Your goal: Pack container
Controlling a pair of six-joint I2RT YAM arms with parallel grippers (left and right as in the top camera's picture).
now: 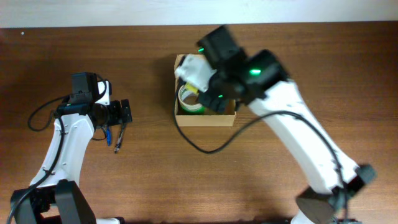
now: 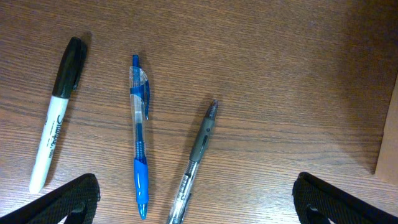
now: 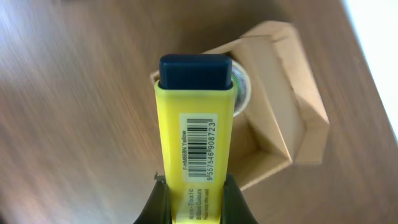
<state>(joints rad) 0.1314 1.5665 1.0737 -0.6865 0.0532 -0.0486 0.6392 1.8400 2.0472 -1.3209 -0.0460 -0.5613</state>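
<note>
The box's opening lies below the gripper, so next my right gripper should lower into the open container (image 1: 205, 120) beside the tape roll and release the yellow highlighter there.
The container (image 1: 205, 120) is a small tan cardboard box standing open at the table's middle, with a green-and-white tape roll (image 1: 188, 102) inside. My right gripper (image 3: 196, 199) is shut on a yellow highlighter (image 3: 196, 124) with a dark blue cap. It holds it above the container (image 3: 292, 74), cap pointing at the tape roll (image 3: 244, 87). In the overhead view the right gripper (image 1: 208, 93) hovers over the box's opening. My left gripper (image 1: 124, 112) is open and empty, to the left of the box. In the left wrist view its fingers (image 2: 198, 194) straddle loose pens.
A black-capped white marker (image 2: 55, 121), a blue pen (image 2: 140, 155) and a grey clear pen (image 2: 199, 146) lie on the wooden table under the left gripper. The pens show in the overhead view (image 1: 117, 140). The box edge (image 2: 388, 143) is at the right.
</note>
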